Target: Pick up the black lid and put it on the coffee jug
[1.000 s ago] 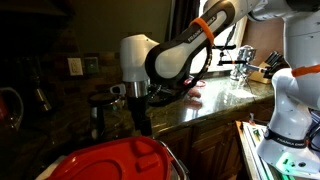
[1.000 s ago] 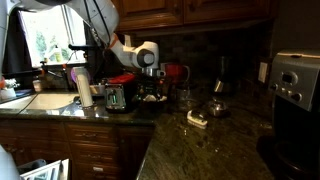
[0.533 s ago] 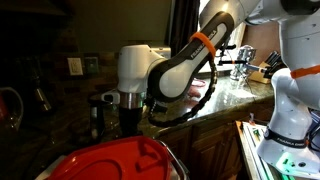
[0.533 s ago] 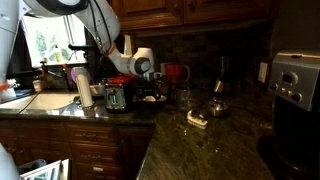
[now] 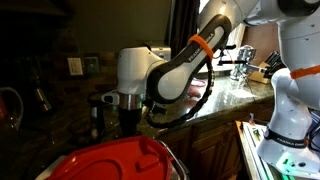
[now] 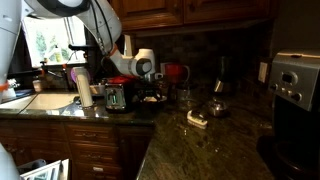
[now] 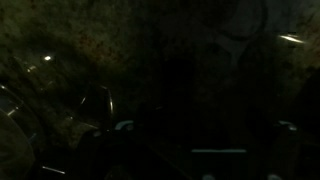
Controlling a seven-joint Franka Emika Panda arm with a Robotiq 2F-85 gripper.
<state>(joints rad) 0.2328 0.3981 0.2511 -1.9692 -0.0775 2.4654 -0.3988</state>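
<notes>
The gripper already hangs low, so next it will go down only a little and slightly outward to the object there and close on it.
My gripper (image 5: 131,118) hangs low over the dark stone counter (image 6: 200,140) and also shows in an exterior view (image 6: 149,90). Its fingers are lost in shadow, so I cannot tell whether they are open or shut. A small squat dark jug (image 5: 102,108) with a shiny rim stands right beside it. It also shows below the gripper in an exterior view (image 6: 156,97). In the wrist view, curved glassy glints (image 7: 70,95) at the left look like the jug. I cannot make out the black lid in any view.
A big red plastic lid (image 5: 115,160) fills the near foreground. A toaster-like appliance (image 6: 115,97), a glass (image 6: 185,97), a shiny kettle-like item (image 6: 217,108) and a small white object (image 6: 197,119) stand on the counter. A boxy coffee machine (image 6: 295,85) stands at the right and a sink (image 6: 35,100) at the left.
The wrist came down and shifted toward the jug between one second and half a second ago. It has hardly moved since then.
</notes>
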